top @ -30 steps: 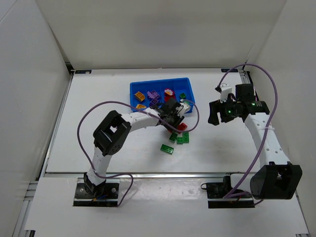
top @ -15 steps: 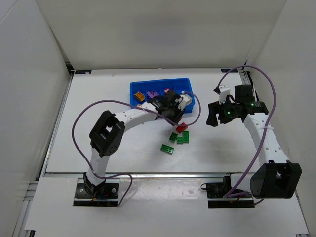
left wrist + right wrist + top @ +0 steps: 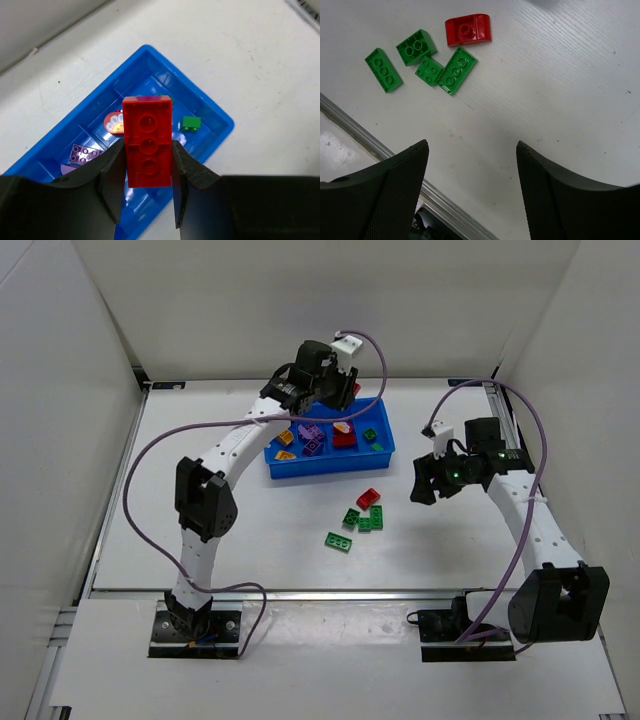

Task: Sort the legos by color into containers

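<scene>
A red brick already lies in the blue tray's section (image 3: 344, 434) (image 3: 114, 125) between the purple and green bricks, so my left gripper should lower the red brick it holds toward that section.
My left gripper (image 3: 340, 392) is shut on a red brick (image 3: 147, 142) and holds it in the air over the blue tray (image 3: 320, 470); the tray also shows in the left wrist view (image 3: 190, 86). The tray's compartments hold orange bricks (image 3: 283, 432), purple bricks (image 3: 312, 432), a red brick (image 3: 344, 438) and green bricks (image 3: 370, 434). On the table lie a rounded red brick (image 3: 368, 498) and several green bricks (image 3: 364, 522). They also show in the right wrist view: the rounded red brick (image 3: 468, 29) and the green bricks (image 3: 416, 47). My right gripper (image 3: 425, 485) is open and empty, to their right.
One green brick (image 3: 338, 541) lies apart, nearer the front. A metal rail (image 3: 380, 150) runs along the table's front edge. White walls enclose the table at the back and sides.
My left arm has lifted the red brick from the loose pile and carried it back, to above the tray. My right gripper has shifted slightly left and toward the front.
</scene>
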